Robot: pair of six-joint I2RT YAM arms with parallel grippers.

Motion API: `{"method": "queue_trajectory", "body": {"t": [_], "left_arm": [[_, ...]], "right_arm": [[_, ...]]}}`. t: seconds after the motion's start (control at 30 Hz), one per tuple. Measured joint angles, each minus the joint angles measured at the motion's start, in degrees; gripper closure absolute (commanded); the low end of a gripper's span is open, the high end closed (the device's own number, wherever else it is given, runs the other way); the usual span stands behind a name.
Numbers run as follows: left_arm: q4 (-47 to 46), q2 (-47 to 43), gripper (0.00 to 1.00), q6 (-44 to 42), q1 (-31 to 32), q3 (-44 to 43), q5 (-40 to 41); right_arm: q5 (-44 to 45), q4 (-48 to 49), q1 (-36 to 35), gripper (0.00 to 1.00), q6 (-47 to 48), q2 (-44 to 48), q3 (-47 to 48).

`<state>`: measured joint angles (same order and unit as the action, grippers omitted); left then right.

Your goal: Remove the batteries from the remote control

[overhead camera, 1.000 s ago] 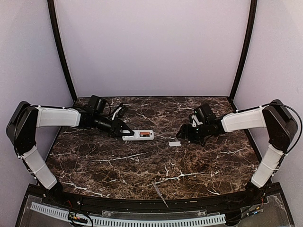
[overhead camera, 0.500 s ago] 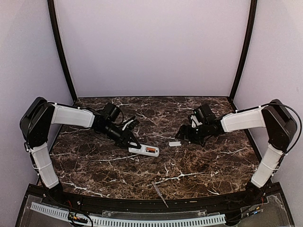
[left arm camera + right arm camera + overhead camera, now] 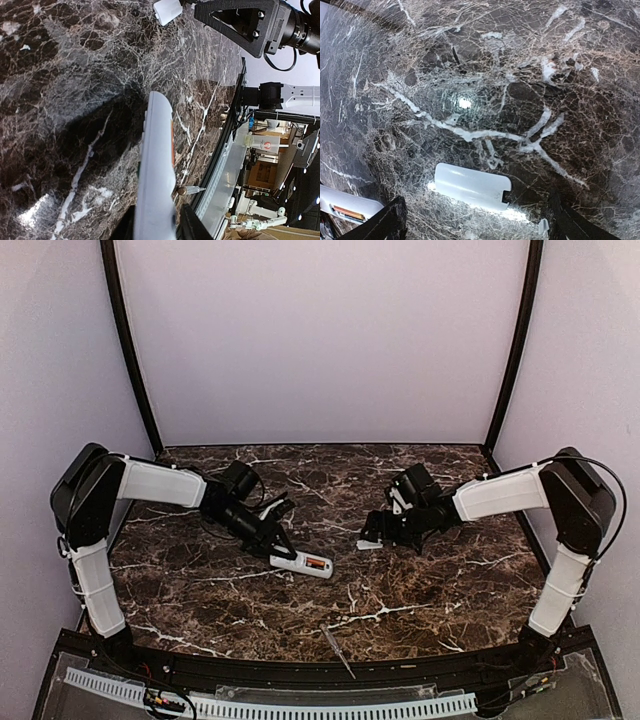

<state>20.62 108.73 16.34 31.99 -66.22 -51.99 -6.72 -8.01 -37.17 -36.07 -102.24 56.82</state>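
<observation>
The cover point(image 3: 368, 543) is off and batteries are still inside. So I will move my right gripper toward the table's front edge and down onto the rod's far end point(image 3: 328, 634).
The white remote point(image 3: 300, 562) is held left of centre above the marble table, back side up, with an orange battery point(image 3: 318, 564) showing in its open compartment. My left gripper point(image 3: 278, 548) is shut on the remote's left end. In the left wrist view the remote point(image 3: 157, 165) runs up from between my fingers point(image 3: 192, 227), with an orange strip point(image 3: 172, 142) along its edge. My right gripper point(image 3: 378, 535) is open and low over the white battery cover point(image 3: 368, 543). In the right wrist view the cover point(image 3: 470, 187) lies flat between my fingers point(image 3: 385, 222). The remote's end point(image 3: 345, 206) shows at bottom left.
A small screwdriver with a clear handle point(image 3: 337, 650) lies near the table's front edge; it also shows in the left wrist view point(image 3: 191, 190). A black rail and a white slotted strip point(image 3: 300, 706) run along the front. Purple walls close in the back and sides.
My left gripper has moved the remote towards the front and turned it to point front-right. My right gripper has moved left and now straddles the white cover.
</observation>
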Motion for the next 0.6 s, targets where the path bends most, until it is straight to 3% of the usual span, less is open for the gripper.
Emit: {"method": "queue_trajectory", "body": {"t": [0.27,0.6], "left_arm": [[2.6,0.2,0.32,-1.2,0.0,-0.4,5.7],[4.9,-0.1,0.17,-1.6,0.0,-0.9,16.2]], "right_arm": [[0.5,0.0,-0.9,0.01,1.6,0.0,0.1],[0.6,-0.4,-1.5,0.01,2.7,0.6,0.0]]}}
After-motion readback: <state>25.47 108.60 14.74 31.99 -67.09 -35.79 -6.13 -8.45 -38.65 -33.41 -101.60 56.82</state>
